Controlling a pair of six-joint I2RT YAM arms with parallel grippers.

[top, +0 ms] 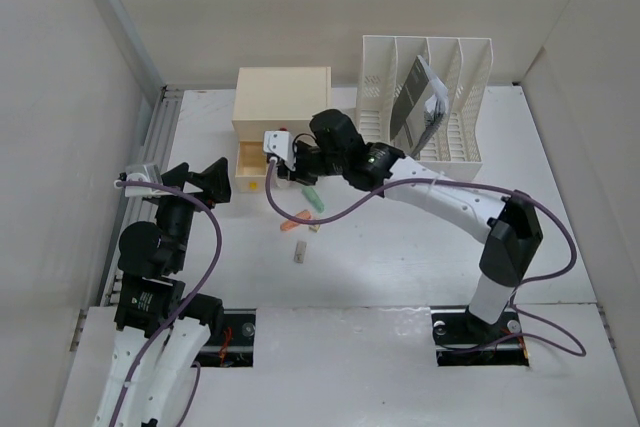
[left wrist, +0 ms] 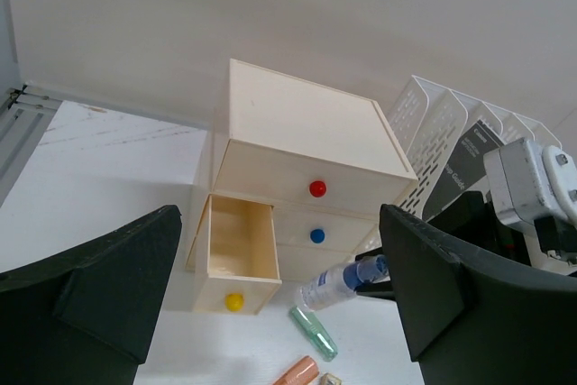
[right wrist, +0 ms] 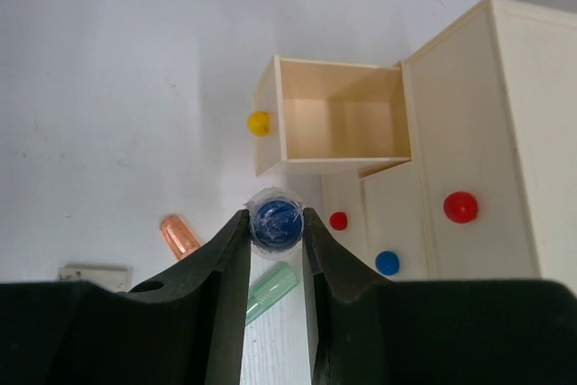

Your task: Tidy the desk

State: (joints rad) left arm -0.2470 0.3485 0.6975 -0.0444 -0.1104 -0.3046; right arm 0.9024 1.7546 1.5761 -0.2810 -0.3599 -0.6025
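My right gripper goes sideways over the open drawer (top: 251, 158) (right wrist: 343, 114) next and releases the clear bottle inside, since the drawer lies left of my right gripper in the top view.
The white desk (top: 400, 262) carries a cream drawer box (top: 282, 97) whose lower-left drawer (top: 250, 159) with a yellow knob stands open and empty. My right gripper (top: 284, 169) is shut on a small clear bottle with a blue cap (right wrist: 275, 221) and holds it above the desk, just to the right of the open drawer (right wrist: 338, 128). The left wrist view shows the bottle (left wrist: 341, 282) tilted, to the right of the drawer (left wrist: 236, 254). My left gripper (top: 205, 182) is open and empty, left of the drawer.
A green tube (top: 313, 197), an orange tube (top: 297, 217) and a small pale block (top: 298, 251) lie on the desk in front of the box. A white slotted file rack (top: 462, 107) holding booklets (top: 420, 102) stands at the back right.
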